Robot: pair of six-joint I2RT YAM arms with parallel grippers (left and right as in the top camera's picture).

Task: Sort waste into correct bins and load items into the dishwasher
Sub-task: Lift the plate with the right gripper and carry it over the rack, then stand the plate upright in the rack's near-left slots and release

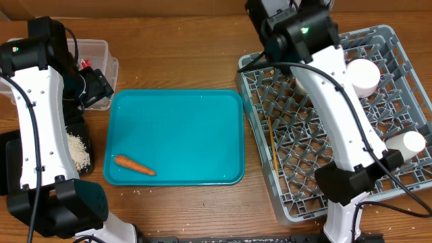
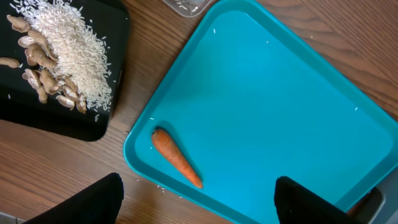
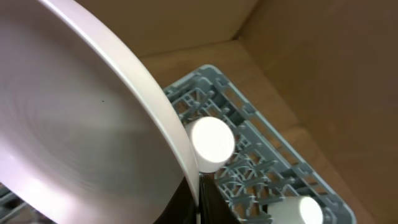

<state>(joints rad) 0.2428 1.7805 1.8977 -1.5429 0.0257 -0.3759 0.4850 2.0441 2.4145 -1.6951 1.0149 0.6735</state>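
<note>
My right gripper is above the free spot in the dish rack's empty wires by the chopsticks' far end (image 1: pixel 277 94). It should lower the plate's rim into that spot next and release the plate's rim.
A small orange carrot (image 1: pixel 133 165) lies at the front left of the teal tray (image 1: pixel 202 108); it also shows in the left wrist view (image 2: pixel 177 158). My left gripper (image 2: pixel 199 208) is open and empty, above the tray's left edge. My right gripper (image 3: pixel 199 196) is shut on the rim of a round white plate (image 3: pixel 81 124) and holds it over the grey dish rack (image 1: pixel 398 40). The rack holds an upturned white bowl (image 1: pixel 364 75), a small white cup (image 1: pixel 408 143) and wooden chopsticks (image 1: pixel 272 145). In the overhead view the right arm hides the plate.
A black tray (image 2: pixel 62 118) holding beige food bits and white rice (image 2: pixel 68 43) lies left of the teal tray. A clear tub (image 1: pixel 101 50) with a red wrapper (image 1: pixel 84 63) stands at the back left. A few rice grains lie on the wooden table.
</note>
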